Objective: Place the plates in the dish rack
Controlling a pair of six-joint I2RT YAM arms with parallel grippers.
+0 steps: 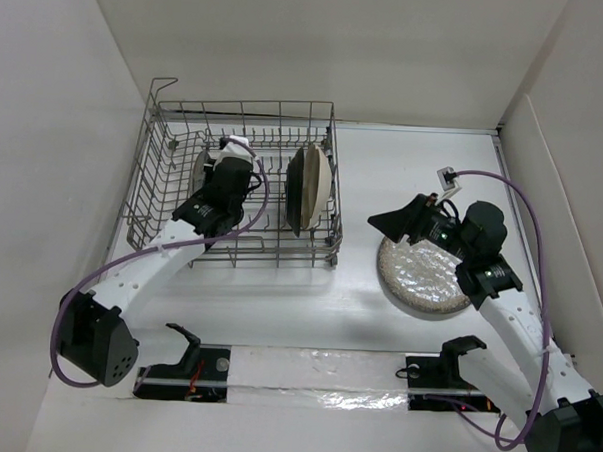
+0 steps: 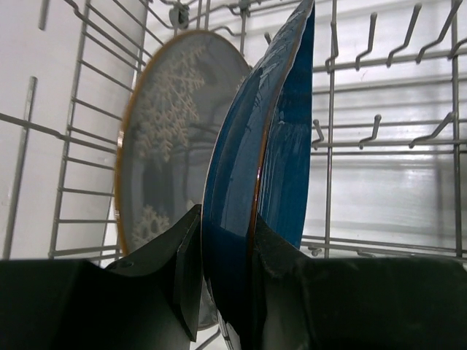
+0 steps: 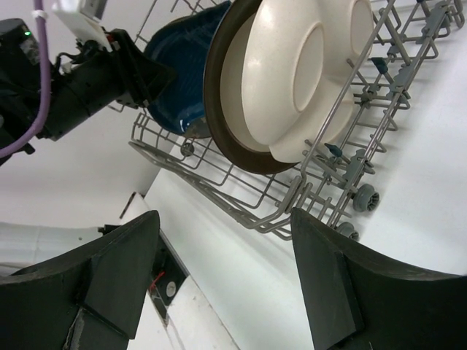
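Note:
My left gripper should next move down deeper among the rack's wires and open, because the dark blue shell-shaped dish is held on edge beside the grey floral plate but is still too high to let go.
My left gripper (image 1: 227, 175) is inside the dish rack (image 1: 280, 255), shut on the dark blue shell-shaped dish (image 2: 255, 160), which stands on edge. The grey floral plate (image 2: 168, 131) stands just behind it at the rack's left end. The cream three-compartment plate (image 3: 306, 65) and the metal-rimmed round plate (image 3: 217, 102) stand upright together at the rack's right end (image 1: 308, 186). The large speckled plate (image 1: 429, 282) lies flat on the table right of the rack. My right gripper (image 1: 394, 225) is open and empty above that plate's left edge, facing the rack (image 3: 292, 197).
White walls enclose the table on the left, back and right. The rack's raised wire sides and upright tines (image 2: 330, 146) surround my left gripper. A shiny strip with two dark mounts (image 1: 190, 366) runs along the near edge.

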